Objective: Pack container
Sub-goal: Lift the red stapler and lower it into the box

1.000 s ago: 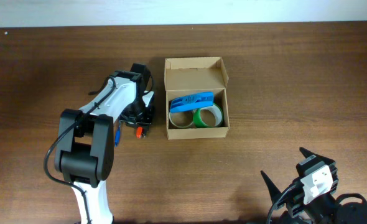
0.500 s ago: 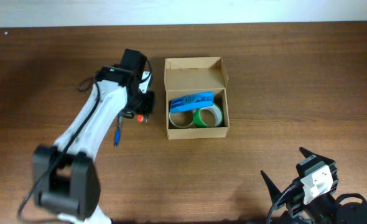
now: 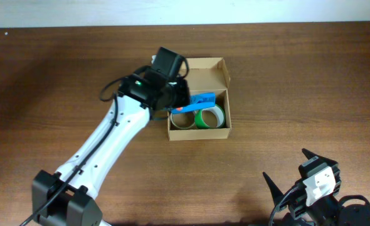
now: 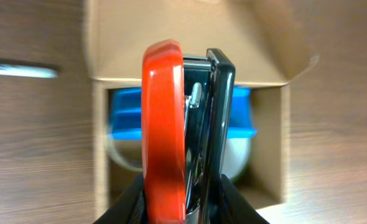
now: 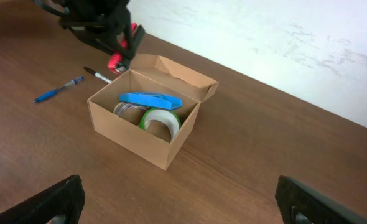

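My left gripper turns and moves down to the tape rolls along the box's near side (image 4: 126,160) next and lets go of the stapler (image 4: 165,124), since the blue whiteboard eraser fills the box's rear.
The container (image 3: 198,132) is a tan cardboard box with its flap lid standing open at the back. Inside lie a blue whiteboard eraser, a green tape roll (image 3: 209,118) and a pale tape roll (image 3: 181,120). My left gripper (image 3: 173,95) hangs over the box's left rear corner, shut on a red and black stapler (image 4: 165,124). In the left wrist view the stapler stands on edge above the box wall (image 4: 270,143). In the right wrist view, the stapler's red tip (image 5: 115,62) hovers just behind the box (image 5: 127,134). My right gripper (image 3: 287,167) rests open near the front right.
A blue pen (image 5: 58,89) and a black pen (image 5: 96,74) lie on the table left of the box. The left arm (image 3: 103,150) stretches diagonally from the front left to the box. A pale wall edge (image 3: 185,12) runs along the table's far side.
The left gripper has lifted the stapler from the table left of the box and swung it right, over the box's left rear corner. The right arm has not moved.
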{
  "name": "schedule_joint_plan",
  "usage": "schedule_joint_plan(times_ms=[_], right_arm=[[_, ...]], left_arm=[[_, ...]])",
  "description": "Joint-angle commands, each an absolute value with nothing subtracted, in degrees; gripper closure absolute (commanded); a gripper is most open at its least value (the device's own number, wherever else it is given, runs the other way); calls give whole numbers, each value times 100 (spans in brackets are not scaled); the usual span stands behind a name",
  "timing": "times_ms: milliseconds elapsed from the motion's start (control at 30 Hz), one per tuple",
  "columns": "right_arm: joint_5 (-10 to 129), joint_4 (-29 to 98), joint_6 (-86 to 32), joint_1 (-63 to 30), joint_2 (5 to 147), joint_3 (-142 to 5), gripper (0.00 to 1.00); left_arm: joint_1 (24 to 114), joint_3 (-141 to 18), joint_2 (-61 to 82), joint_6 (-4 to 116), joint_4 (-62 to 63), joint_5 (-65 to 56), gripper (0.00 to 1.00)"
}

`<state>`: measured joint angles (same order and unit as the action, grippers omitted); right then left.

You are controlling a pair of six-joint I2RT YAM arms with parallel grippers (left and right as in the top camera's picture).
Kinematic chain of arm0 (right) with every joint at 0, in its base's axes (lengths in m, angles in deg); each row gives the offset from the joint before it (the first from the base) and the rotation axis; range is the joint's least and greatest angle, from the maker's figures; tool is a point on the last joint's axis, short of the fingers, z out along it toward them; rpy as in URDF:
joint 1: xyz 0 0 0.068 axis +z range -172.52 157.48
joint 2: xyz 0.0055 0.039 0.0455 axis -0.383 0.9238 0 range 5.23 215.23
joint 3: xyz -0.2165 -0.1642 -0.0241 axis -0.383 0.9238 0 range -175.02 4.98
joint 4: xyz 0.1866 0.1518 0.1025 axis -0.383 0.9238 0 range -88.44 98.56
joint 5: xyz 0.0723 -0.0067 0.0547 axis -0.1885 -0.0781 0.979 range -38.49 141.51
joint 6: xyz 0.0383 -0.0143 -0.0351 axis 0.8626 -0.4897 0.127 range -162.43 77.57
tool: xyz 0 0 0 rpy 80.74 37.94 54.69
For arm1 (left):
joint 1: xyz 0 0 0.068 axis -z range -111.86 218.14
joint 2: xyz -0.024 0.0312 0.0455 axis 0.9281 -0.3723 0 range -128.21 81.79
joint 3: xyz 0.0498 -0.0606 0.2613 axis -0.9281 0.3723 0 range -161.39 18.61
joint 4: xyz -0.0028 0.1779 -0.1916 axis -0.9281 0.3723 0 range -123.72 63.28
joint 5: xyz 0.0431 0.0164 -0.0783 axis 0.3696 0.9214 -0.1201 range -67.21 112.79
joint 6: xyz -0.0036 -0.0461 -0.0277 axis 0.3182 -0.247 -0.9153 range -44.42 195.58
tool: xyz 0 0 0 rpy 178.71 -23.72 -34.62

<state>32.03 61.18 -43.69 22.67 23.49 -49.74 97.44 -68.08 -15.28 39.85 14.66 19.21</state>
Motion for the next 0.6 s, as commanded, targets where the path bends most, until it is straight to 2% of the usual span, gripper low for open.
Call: schedule_joint_plan(times_ms=[0,100,300,567], right_arm=[[3133,6096,-4277,2241,2332,-4954,1],[3133,6096,-4277,2241,2332,-4954,1],[3133,6096,-4277,2241,2332,-4954,1],[3133,6096,-4280,2241,2332,-4954,1]], left_arm=[[9978,-6948,-1531,2822,1164,2079,84],[10116,-6948,-1649,2304,948,2295,84],[10472,-6948,-1970,169,931,2830,86],[10879,-6948,-2234,-1757,931,3036,88]])
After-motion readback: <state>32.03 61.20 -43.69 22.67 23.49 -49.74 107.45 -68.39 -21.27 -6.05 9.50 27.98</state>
